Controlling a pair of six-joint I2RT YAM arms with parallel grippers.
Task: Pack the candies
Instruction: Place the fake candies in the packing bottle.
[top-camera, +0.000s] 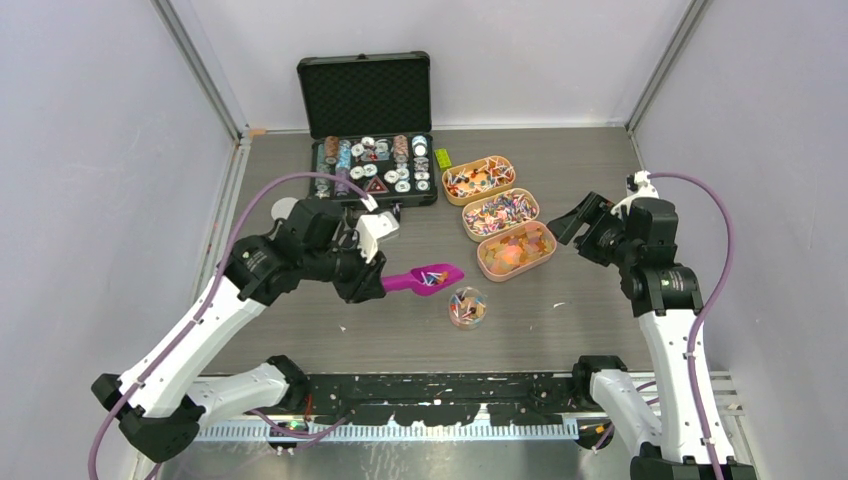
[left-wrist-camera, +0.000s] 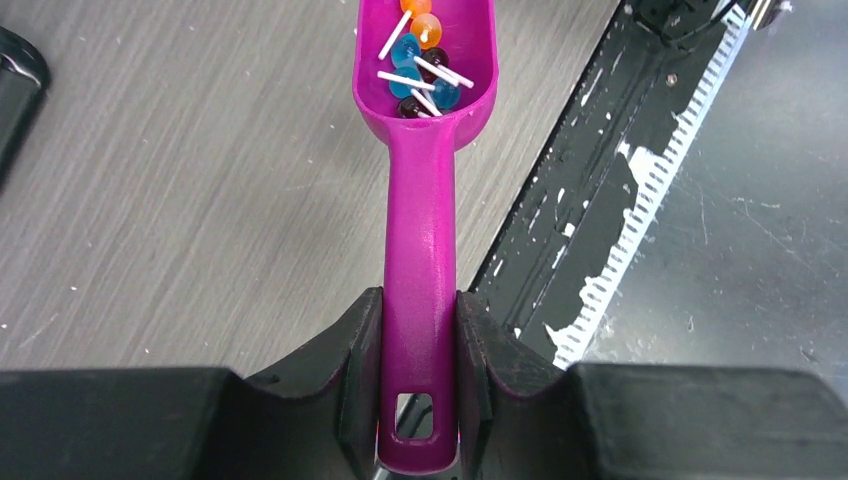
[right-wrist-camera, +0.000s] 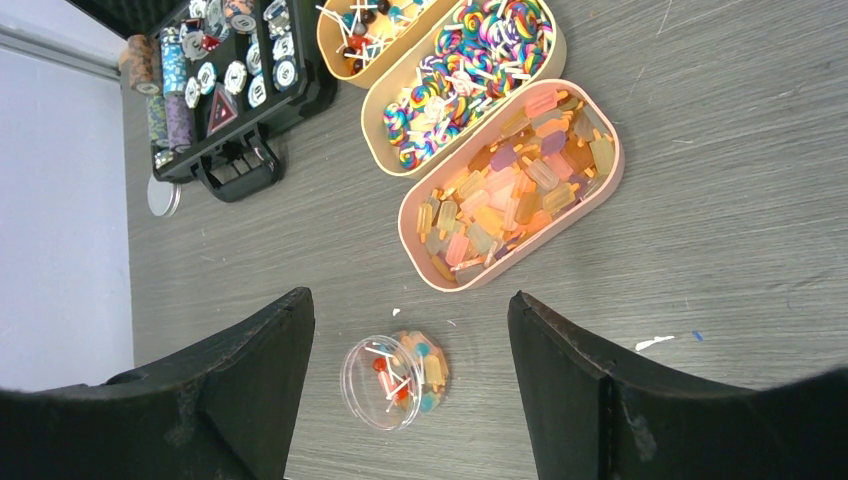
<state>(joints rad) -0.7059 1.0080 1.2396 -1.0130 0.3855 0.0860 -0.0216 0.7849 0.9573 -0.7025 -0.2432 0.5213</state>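
The left gripper next needs to empty the scoop (top-camera: 428, 278) over the jar, then move outward and down to release it on the tabletop beside the trays, which is clear.
My left gripper (top-camera: 372, 275) is shut on the handle of a magenta scoop (top-camera: 428, 278); in the left wrist view the scoop (left-wrist-camera: 420, 230) holds several small lollipop candies (left-wrist-camera: 420, 70), blue, orange and dark. The scoop's bowl hangs just up-left of a small clear round jar (top-camera: 467, 306) that has mixed candies in it, also in the right wrist view (right-wrist-camera: 394, 380). Three oval trays hold more candies: lollipops (top-camera: 479, 179), swirl sweets (top-camera: 500, 214), pastel ice-pop shapes (top-camera: 516, 250). My right gripper (top-camera: 580, 222) is open and empty, right of the trays.
An open black case (top-camera: 368, 130) with rows of poker chips stands at the back, a small yellow-green block (top-camera: 442, 158) beside it. A round clear lid (top-camera: 285, 209) lies left of the case. A black rail (top-camera: 450, 390) runs along the near edge.
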